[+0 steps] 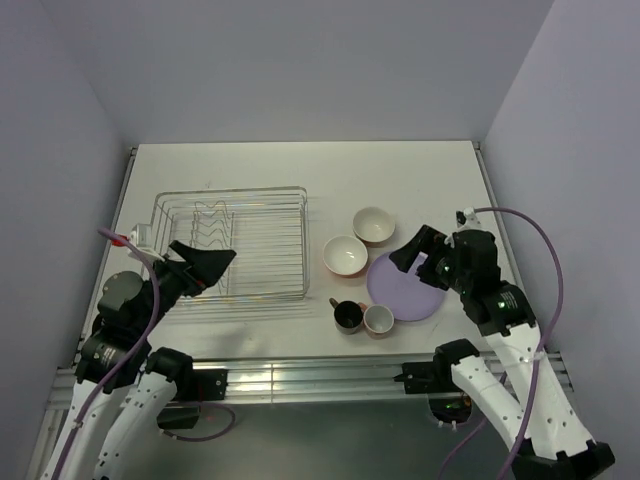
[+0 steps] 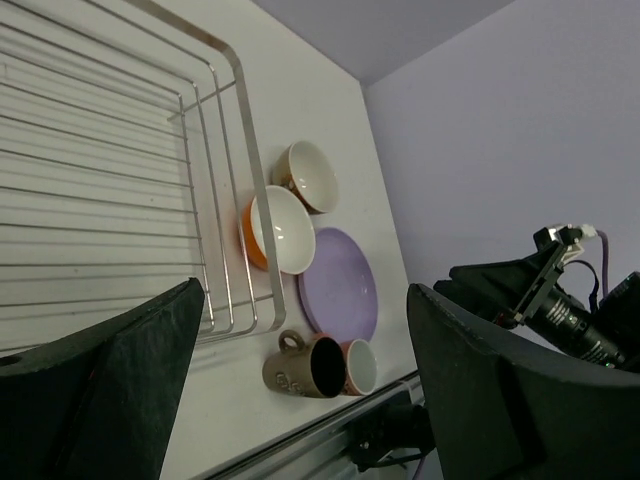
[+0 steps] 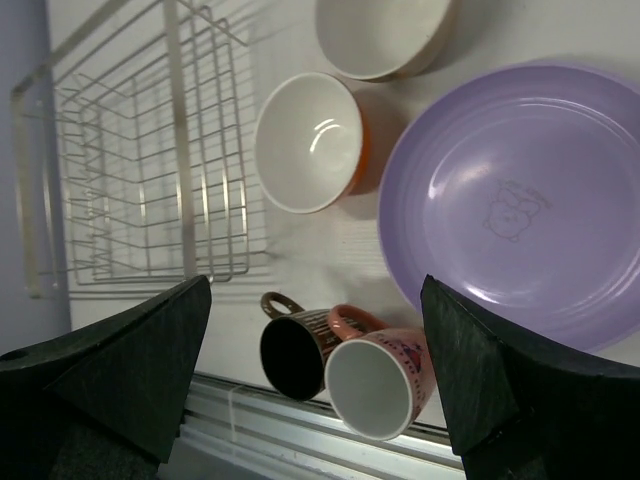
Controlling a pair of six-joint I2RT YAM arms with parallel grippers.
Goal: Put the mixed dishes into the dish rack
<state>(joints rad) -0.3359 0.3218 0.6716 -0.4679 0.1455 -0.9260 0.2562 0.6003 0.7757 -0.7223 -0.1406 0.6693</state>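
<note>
Next, my right gripper reaches outward and down to the beige bowl (image 1: pixel 373 225), onto the bowl's rim farthest from the rack, clear of the orange bowl.
The dish rack (image 1: pixel 232 246) is a silvery wire basket at the left, with no dishes in it. To its right on the table stand the orange bowl (image 1: pixel 345 256), the beige bowl (image 1: pixel 373 225) and the lilac plate (image 1: pixel 405 285). The dark cup (image 1: pixel 348 316) and pink cup (image 1: pixel 379 320) touch each other near the front edge. My left gripper (image 1: pixel 212 268) is open and empty over the rack's front left part. My right gripper (image 1: pixel 408 262) is open and empty above the plate's back part. The right wrist view shows the plate (image 3: pixel 520 200), orange bowl (image 3: pixel 308 142), dark cup (image 3: pixel 298 355) and pink cup (image 3: pixel 378 385) below.
The table's metal front rail (image 1: pixel 300 378) runs just in front of the cups. Lilac walls close in the table on three sides. The left wrist view shows the rack's rim (image 2: pixel 255 190), the bowls (image 2: pixel 282 228), the plate (image 2: pixel 342 282) and my right arm (image 2: pixel 570 310) beyond.
</note>
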